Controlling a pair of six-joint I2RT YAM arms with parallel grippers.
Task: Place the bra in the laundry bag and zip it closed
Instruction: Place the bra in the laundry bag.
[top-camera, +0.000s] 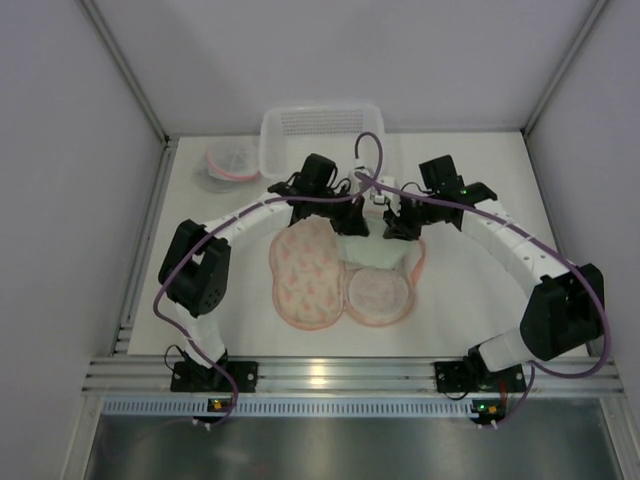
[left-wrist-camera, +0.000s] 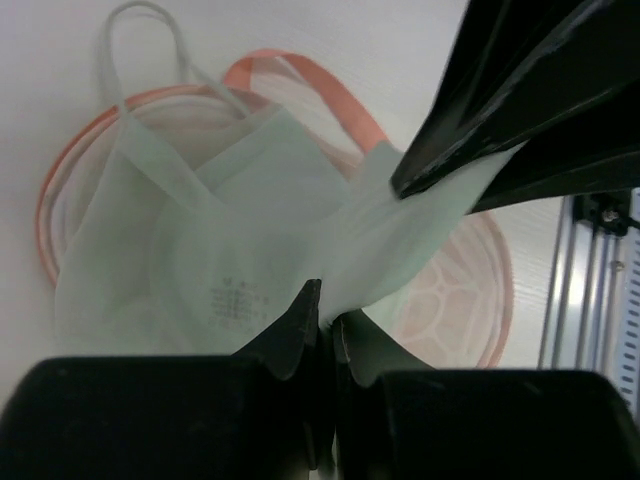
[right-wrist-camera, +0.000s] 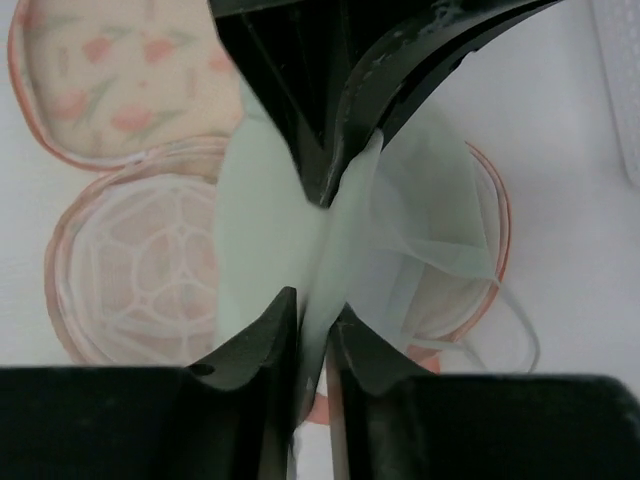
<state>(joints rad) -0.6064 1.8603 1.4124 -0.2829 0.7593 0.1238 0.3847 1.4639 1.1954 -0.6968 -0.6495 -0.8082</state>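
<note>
My left gripper should next move back and down to release the bra over the bare mesh at the bag halves' join (top-camera: 344, 291).
The pale green bra (top-camera: 372, 250) hangs bunched between both grippers, just over the open laundry bag (top-camera: 305, 275). The bag is a pink-rimmed clamshell: a floral half (right-wrist-camera: 110, 80) lies at the left and a round mesh half (right-wrist-camera: 140, 260) beside it. My left gripper (left-wrist-camera: 325, 300) is shut on a fold of the bra (left-wrist-camera: 230, 230), and its loose strap trails over the orange rim (left-wrist-camera: 330, 90). My right gripper (right-wrist-camera: 315, 305) is shut on the bra (right-wrist-camera: 265, 220) too, facing the left gripper (top-camera: 345, 212) closely. In the top view the right gripper (top-camera: 400, 225) sits above the mesh half.
A white perforated basket (top-camera: 320, 135) stands at the back centre. A small round pink-rimmed item (top-camera: 232, 162) lies left of it. The aluminium rail (top-camera: 320, 375) runs along the near edge, and grey walls close both sides.
</note>
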